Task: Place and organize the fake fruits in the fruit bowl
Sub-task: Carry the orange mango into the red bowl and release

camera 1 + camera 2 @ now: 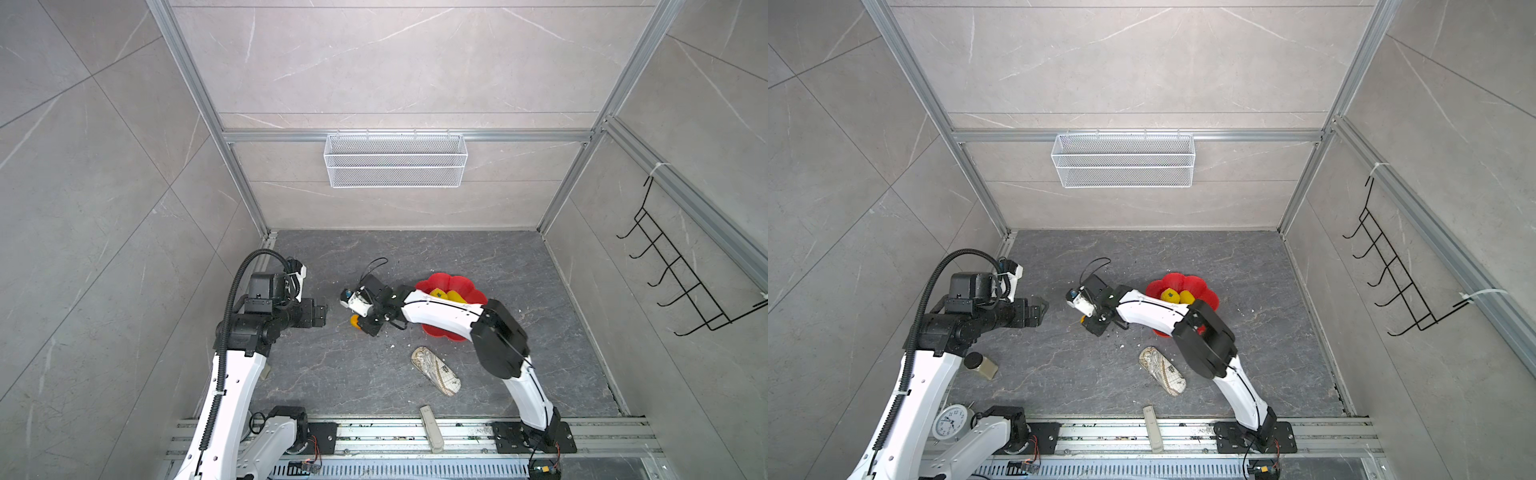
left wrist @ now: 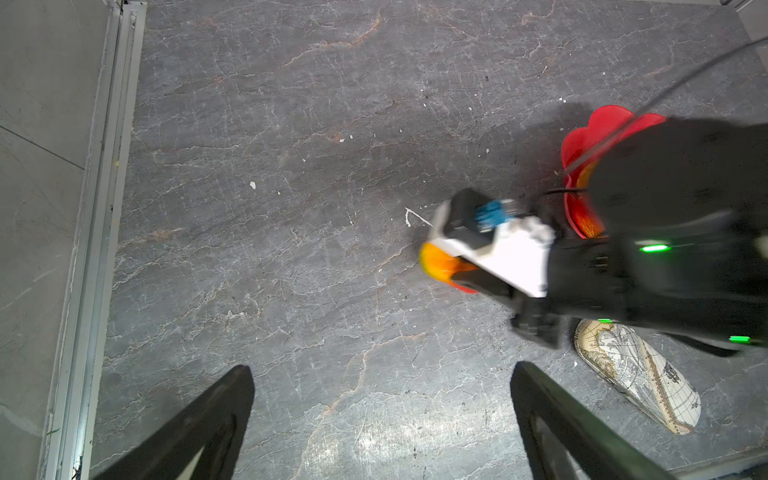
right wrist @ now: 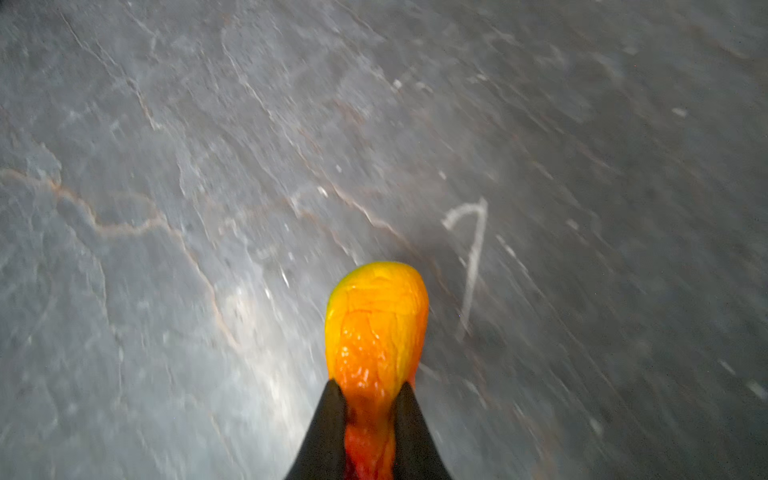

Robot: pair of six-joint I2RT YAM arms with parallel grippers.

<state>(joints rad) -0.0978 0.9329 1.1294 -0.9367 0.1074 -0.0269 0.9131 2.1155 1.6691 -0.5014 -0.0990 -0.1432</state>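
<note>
The fruit goes sideways with my right gripper over the near side of the bowl, where bare red shows, and comes free there next. The bowl is past the gripper's wrist, beneath the arm.
My right gripper (image 3: 370, 386) is shut on a red-yellow oval fake fruit (image 3: 376, 324), pinching its red end; the yellow end sticks out past the fingertips. In both top views this fruit (image 1: 355, 321) (image 1: 1086, 319) is left of the fruit bowl, low over the dark floor. The fruit bowl (image 1: 457, 282) (image 1: 1179, 279) is a red scalloped dish, partly hidden under the right arm. Two yellow fruits (image 1: 1170, 296) (image 1: 1187, 297) lie in it. My left gripper (image 2: 382, 370) (image 1: 322, 316) stands open and holds nothing, left of the held fruit (image 2: 440, 262).
A beige patterned oblong case (image 1: 436, 371) (image 2: 640, 374) lies in front of the bowl. A pale bar (image 1: 431, 428) rests on the front rail. A jar (image 1: 980, 365) and a clock (image 1: 951, 422) sit by the left arm. A white wire basket (image 1: 395, 160) hangs on the back wall.
</note>
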